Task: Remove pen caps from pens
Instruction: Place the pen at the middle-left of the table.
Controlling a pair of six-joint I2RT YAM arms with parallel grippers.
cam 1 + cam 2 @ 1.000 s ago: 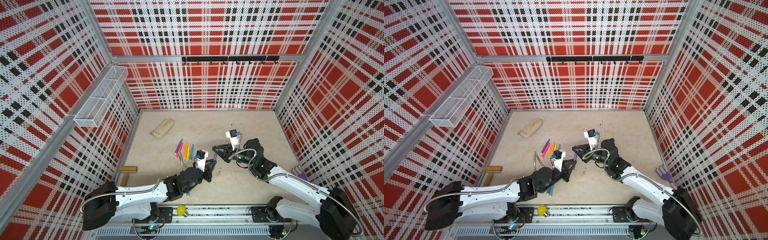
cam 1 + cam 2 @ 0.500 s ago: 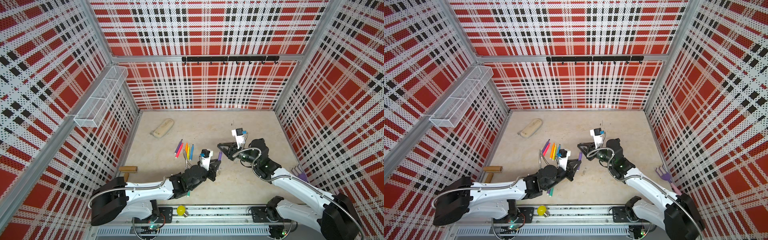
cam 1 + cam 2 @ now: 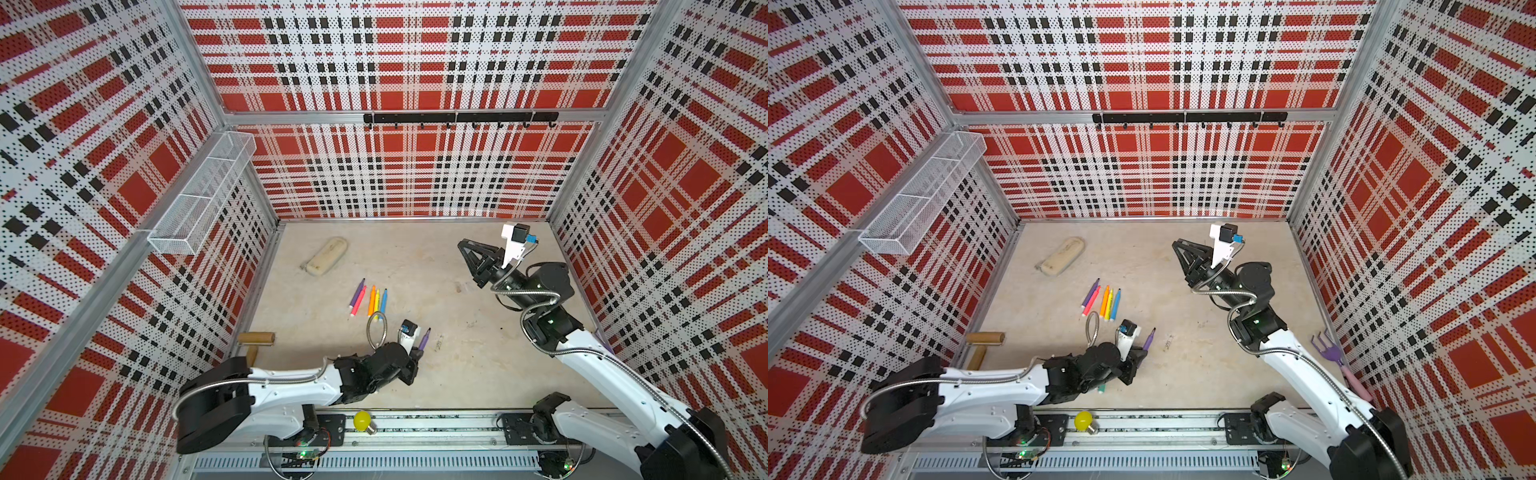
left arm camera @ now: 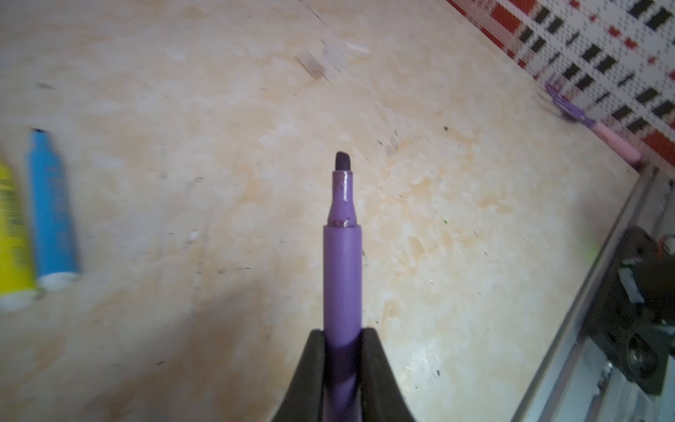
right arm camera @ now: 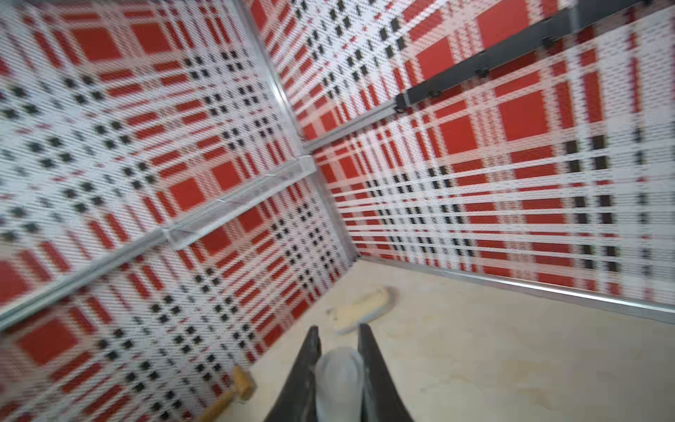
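Note:
My left gripper will move outward between the pink and orange pens, then lower and let go of the purple pen (image 3: 424,338), whose tip is already bare.
My left gripper (image 3: 417,353) (image 4: 342,334) is shut on a purple pen (image 3: 424,338) (image 3: 1148,338) (image 4: 342,270), held low over the table front. Its dark tip is bare and points away from the jaws. My right gripper (image 3: 461,243) (image 3: 1176,243) (image 5: 338,330), raised toward the back right, is shut on a pale see-through pen cap (image 5: 338,380). Several more pens (image 3: 371,300) (image 3: 1104,301) lie in a row mid-table: purple, pink, orange, yellow and blue (image 4: 53,208). A teal pen end (image 3: 1101,389) shows under the left arm.
A beige pouch (image 3: 325,262) lies at the back left and a wooden mallet (image 3: 255,338) by the left wall. A purple rake with a pink handle (image 3: 1330,348) rests by the right wall. A yellow bulb (image 3: 362,420) sits on the front rail. A small pale bit (image 3: 1168,343) lies near the held pen.
The two grippers were close together at the purple pen; now the right one has swung up and back to the right with the cap, and the left has moved down with the uncapped pen.

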